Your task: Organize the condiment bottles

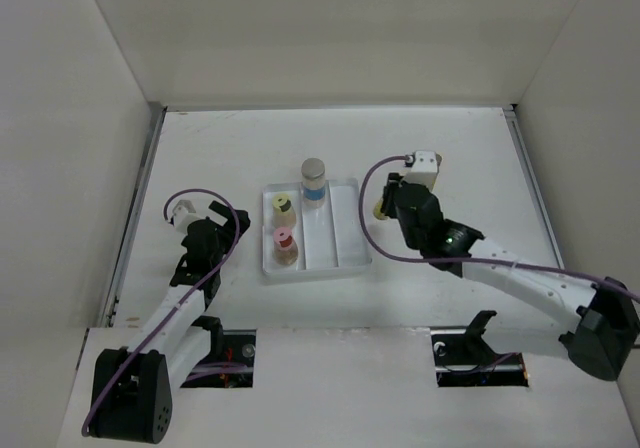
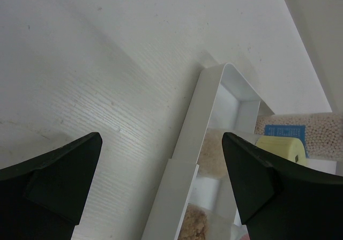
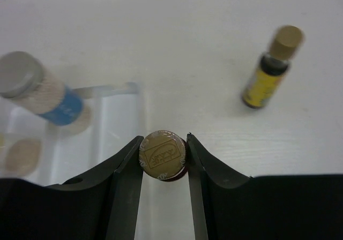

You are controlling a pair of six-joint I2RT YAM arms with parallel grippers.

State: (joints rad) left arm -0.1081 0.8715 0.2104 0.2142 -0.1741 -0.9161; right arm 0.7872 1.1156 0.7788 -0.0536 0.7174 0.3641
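My right gripper will cross the tray's rim (image 2: 201, 106) and go down to release the slim amber bottle's cap in front of the grey-lidded jar, in the tray's middle section.
My right gripper (image 3: 164, 139) is shut on the gold cap of a slim amber bottle (image 3: 162, 155), seen from above, by the right rim of the white tray (image 3: 115, 127). The second amber bottle (image 3: 268, 68), with a yellow label, stands on the table beyond it. The grey-lidded jar (image 1: 314, 180) stands at the back of the tray's middle compartment. The yellow-green-capped bottle (image 1: 283, 206) and the pink-capped bottle (image 1: 284, 240) stand in the left compartment. My left gripper (image 2: 161, 143) is open and empty, just left of the tray's rim (image 2: 201, 106).
The white tray (image 1: 362, 223) sits mid-table, and its right compartment holds nothing. White walls close in the table on the left, back and right. The right arm (image 1: 500, 263) reaches across the right half of the table.
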